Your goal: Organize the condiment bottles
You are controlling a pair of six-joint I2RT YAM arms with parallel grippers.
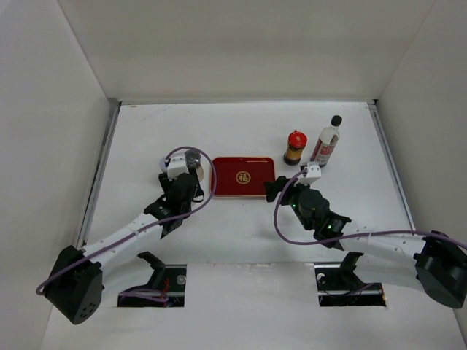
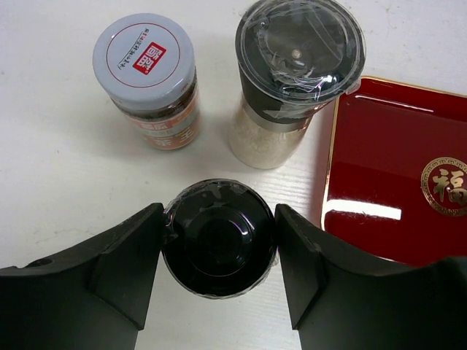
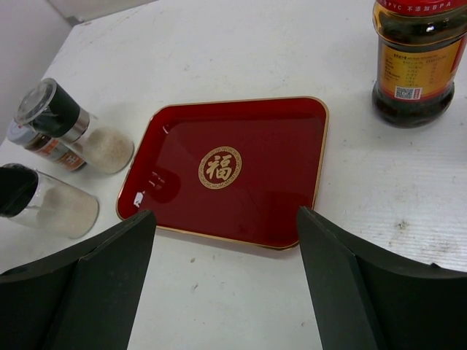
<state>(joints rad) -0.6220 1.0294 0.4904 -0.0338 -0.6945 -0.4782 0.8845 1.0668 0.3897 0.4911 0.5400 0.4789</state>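
Note:
Next, my left gripper lifts, shifts and goes down onto the tray's far corner (image 1: 264, 165) by the red-capped bottle. That corner lies to the gripper's right in the top view.
My left gripper (image 2: 219, 244) is shut on the black cap of the white black-capped bottle (image 2: 219, 226), which stands on the table left of the red tray (image 2: 394, 168). Just beyond it stand the grey-lidded shaker jar (image 2: 144, 62) and a clear-lidded jar of white grains (image 2: 295, 51). My right gripper (image 3: 226, 248) is open and empty, hovering over the table at the tray's near edge (image 3: 248, 138). The red-capped brown bottle (image 1: 295, 147) and the tall clear black-capped bottle (image 1: 326, 144) stand behind the tray's right end.
The tray (image 1: 226, 179) holds nothing. The left gripper (image 1: 188, 173) and right gripper (image 1: 273, 188) flank its two ends. White walls enclose the table on the left, right and back.

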